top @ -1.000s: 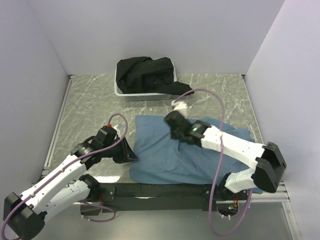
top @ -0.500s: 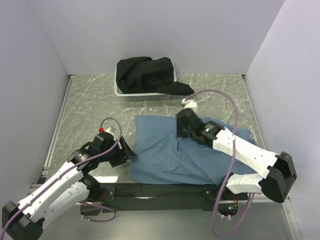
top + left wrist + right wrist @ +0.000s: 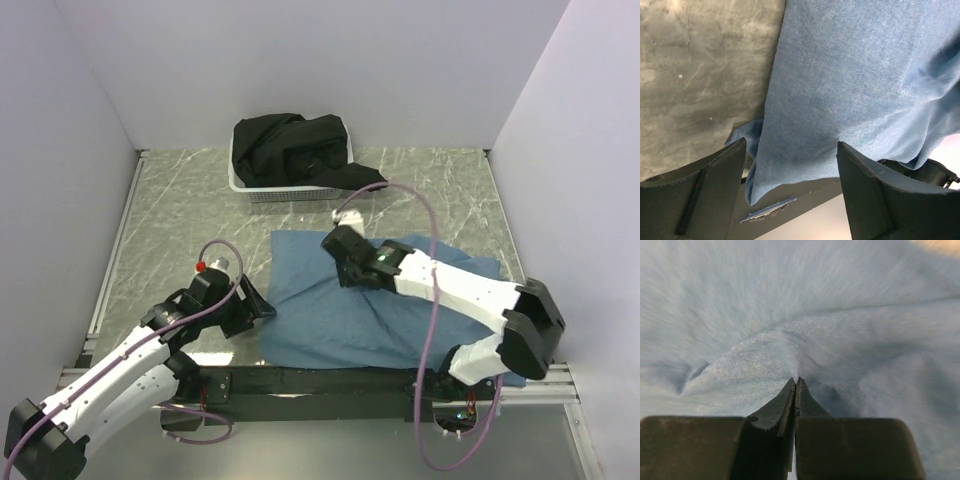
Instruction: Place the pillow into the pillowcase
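Observation:
The pillowcase's near corner [image 3: 268,357] [image 3: 762,181] is loose between the open fingers of my left gripper, so I will move that gripper outward and to the right in the top view and close it there.
The slate-blue pillowcase [image 3: 330,320] lies spread and rumpled on the table, its near edge at the front rail. The pillow is out of sight in every view. My right gripper [image 3: 352,272] is over the upper middle of the pillowcase. In the right wrist view it [image 3: 796,380] is shut on a pinched fold of the blue fabric [image 3: 840,315]. My left gripper [image 3: 262,310] is at the pillowcase's left edge. In the left wrist view it [image 3: 790,185] is open, with the corner of the blue fabric [image 3: 850,75] lying between the jaws and not gripped.
A white basket [image 3: 240,180] holding a black cloth [image 3: 295,145] stands at the back of the table. The grey marbled tabletop [image 3: 180,220] shows left of the pillowcase. A black front rail [image 3: 320,380] runs along the near edge. Walls close in on three sides.
My right gripper swung right and then back left, still pinching the blue fabric. My left arm drew back slightly toward its base, its gripper staying at the pillowcase's left edge.

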